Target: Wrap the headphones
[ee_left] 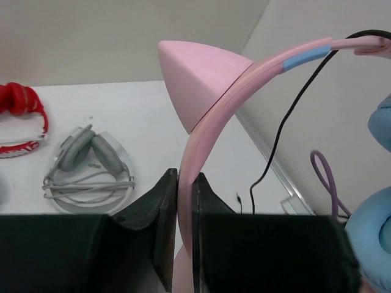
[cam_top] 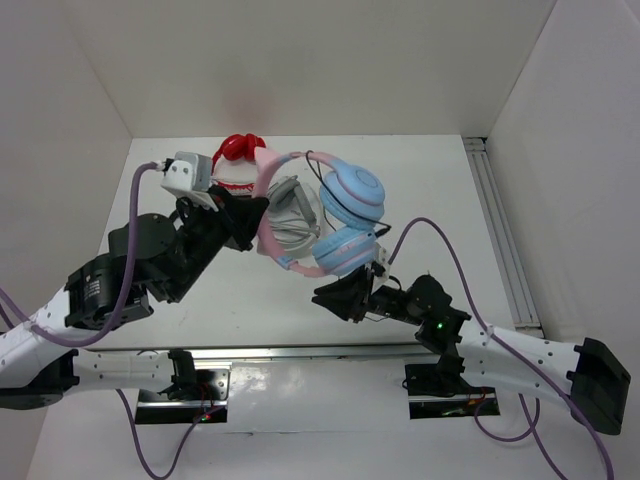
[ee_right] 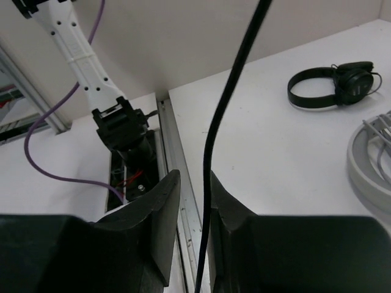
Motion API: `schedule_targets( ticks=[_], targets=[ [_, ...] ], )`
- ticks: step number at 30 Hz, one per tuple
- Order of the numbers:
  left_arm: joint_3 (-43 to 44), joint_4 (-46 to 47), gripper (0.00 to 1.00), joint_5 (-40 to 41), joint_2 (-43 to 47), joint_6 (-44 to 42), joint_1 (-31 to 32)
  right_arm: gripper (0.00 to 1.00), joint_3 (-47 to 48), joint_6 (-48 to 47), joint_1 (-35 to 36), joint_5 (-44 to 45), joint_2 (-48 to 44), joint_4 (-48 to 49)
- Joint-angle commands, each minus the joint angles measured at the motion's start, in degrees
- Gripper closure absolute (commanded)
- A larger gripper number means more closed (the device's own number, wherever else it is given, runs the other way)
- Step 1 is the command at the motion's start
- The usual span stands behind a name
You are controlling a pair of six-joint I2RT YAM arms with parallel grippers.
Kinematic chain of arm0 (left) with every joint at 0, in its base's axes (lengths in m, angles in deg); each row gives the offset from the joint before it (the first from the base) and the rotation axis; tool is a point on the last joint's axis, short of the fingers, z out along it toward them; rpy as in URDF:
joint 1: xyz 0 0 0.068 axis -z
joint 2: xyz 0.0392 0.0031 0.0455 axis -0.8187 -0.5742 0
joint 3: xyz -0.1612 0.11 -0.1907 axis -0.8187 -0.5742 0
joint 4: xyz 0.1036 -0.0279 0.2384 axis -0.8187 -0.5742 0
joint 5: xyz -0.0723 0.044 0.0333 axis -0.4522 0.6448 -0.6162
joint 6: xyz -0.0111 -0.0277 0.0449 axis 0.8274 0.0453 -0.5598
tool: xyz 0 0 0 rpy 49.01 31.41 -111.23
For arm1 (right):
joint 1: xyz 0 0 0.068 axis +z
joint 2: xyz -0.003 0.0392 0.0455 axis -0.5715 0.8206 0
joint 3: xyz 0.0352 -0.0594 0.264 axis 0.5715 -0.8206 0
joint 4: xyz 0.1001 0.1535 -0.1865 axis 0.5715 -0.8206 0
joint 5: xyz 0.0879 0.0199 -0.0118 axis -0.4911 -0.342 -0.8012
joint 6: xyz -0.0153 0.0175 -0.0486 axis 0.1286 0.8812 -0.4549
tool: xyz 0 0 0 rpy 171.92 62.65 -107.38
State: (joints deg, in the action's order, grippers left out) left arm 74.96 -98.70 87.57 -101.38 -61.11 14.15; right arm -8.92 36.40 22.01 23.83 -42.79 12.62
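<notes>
My right gripper will back away from the blue cups and close on the thin black cable, already loose between its parted fingers.
The headphones [cam_top: 347,218] hang above the table, light blue ear cups stacked and the pink headband [cam_top: 268,232] to their left. My left gripper [cam_top: 252,214] is shut on that headband [ee_left: 211,122], just below a pink cat ear [ee_left: 195,70]. In the left wrist view the thin black cable [ee_left: 287,119] dangles from the band, its plug end hanging free, and a blue cup [ee_left: 369,238] shows at the right. My right gripper [cam_top: 327,296] sits low under the cups. Its jaws [ee_right: 194,183] stand apart, and the cable [ee_right: 225,104] runs loosely between them, close to the right finger.
A red pair [cam_top: 238,150] and a grey pair [cam_top: 292,212] with its cups folded inside its round headband lie behind the lifted headphones. A black pair [ee_right: 333,85] lies on the table in the right wrist view. A metal rail [cam_top: 500,240] runs along the right side.
</notes>
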Motion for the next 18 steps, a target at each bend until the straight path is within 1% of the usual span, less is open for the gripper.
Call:
schedule_targets(
  ticks=[1, 2, 3, 6, 8, 11, 12, 17, 18],
  targets=[
    [5.1, 8.7, 1.00, 8.5, -0.4, 1.7, 0.2, 0.70, -0.7, 2.6, 0.1, -3.8, -0.1, 8.9],
    [5.9, 8.7, 1.00, 11.3, -0.4, 0.4, 0.2, 0.70, -1.2, 3.2, 0.1, -3.8, -0.1, 8.9],
    [6.0, 9.2, 1.00, 12.4, -1.2, -0.6, 0.2, 0.68, -2.0, 3.2, 0.1, -4.4, -0.1, 9.5],
    [7.3, 10.5, 1.00, 16.2, -2.8, -4.4, 0.2, 0.68, -4.5, 4.6, 0.1, -4.9, -0.1, 11.6],
    [7.3, 13.0, 1.00, 17.9, -3.3, -6.7, 0.2, 0.68, -5.7, 6.0, 0.1, -5.6, -0.1, 14.0],
    [6.6, 17.8, 1.00, 22.7, -4.5, -11.8, 0.2, 0.67, -7.3, 8.4, 0.6, -7.5, 0.5, 16.2],
    [6.1, 19.3, 1.00, 23.8, -5.3, -14.7, 0.2, 0.67, -7.3, 8.4, 0.6, -8.8, 0.5, 16.2],
    [4.8, 24.6, 1.00, 26.3, -6.5, -19.7, 0.2, 0.67, -7.8, 9.1, 3.9, -9.3, 1.0, 16.8],
    [4.3, 27.6, 1.00, 26.3, -6.5, -20.7, 0.2, 0.67, -7.8, 9.1, 4.8, -9.3, 1.5, 17.3]
  ],
)
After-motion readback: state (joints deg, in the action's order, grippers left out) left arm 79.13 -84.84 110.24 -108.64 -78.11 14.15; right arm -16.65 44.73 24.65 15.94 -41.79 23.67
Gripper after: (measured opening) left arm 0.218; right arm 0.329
